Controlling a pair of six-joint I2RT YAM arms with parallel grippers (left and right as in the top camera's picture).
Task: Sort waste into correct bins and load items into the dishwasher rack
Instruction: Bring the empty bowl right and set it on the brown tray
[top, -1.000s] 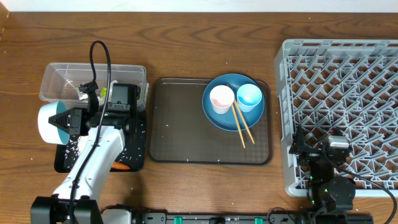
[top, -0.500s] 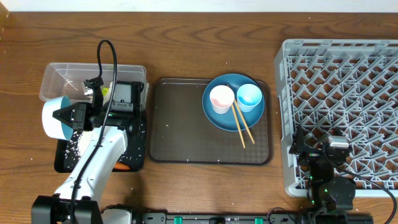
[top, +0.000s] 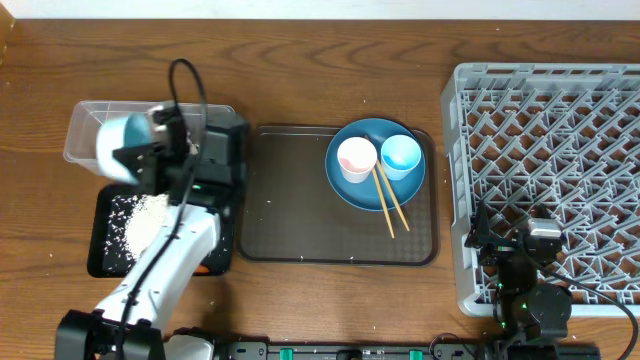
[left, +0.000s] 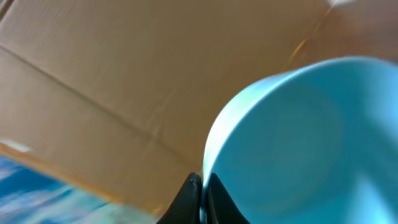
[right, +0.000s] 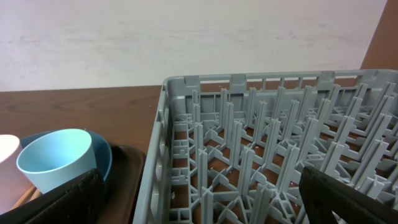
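The bowl (top: 122, 142) swings right in the overhead view with my left gripper next. It levels, goes down and is then released, since the serving tray's bare end (top: 286, 190) lies below there.
My left gripper (top: 140, 160) is shut on the rim of the bowl (top: 122, 142), white outside and pale blue inside, holding it tilted above the near edge of the clear tub (top: 88, 118). In the left wrist view the bowl (left: 311, 137) fills the right side, with its rim pinched between my fingertips (left: 202, 182). Loose rice (top: 140, 215) lies in the black tray (top: 100, 262). The blue plate (top: 372, 190) carries the pink cup (top: 357, 158), the light blue cup (top: 402, 155) and the chopsticks (top: 390, 200). My right gripper (top: 520, 250) stands open over the grey rack (top: 560, 110).
The plate rests on the brown serving tray (top: 290, 200) in the middle of the table. In the right wrist view the rack's pegs (right: 261, 143) lie between my fingers (right: 68, 199), and the light blue cup (right: 59, 162) is at the left. A cable loops above the left arm.
The left arm has carried the bowl from the black tray's left side up and away toward the clear tub, turning it. More rice now shows in the black tray. The right arm has not moved.
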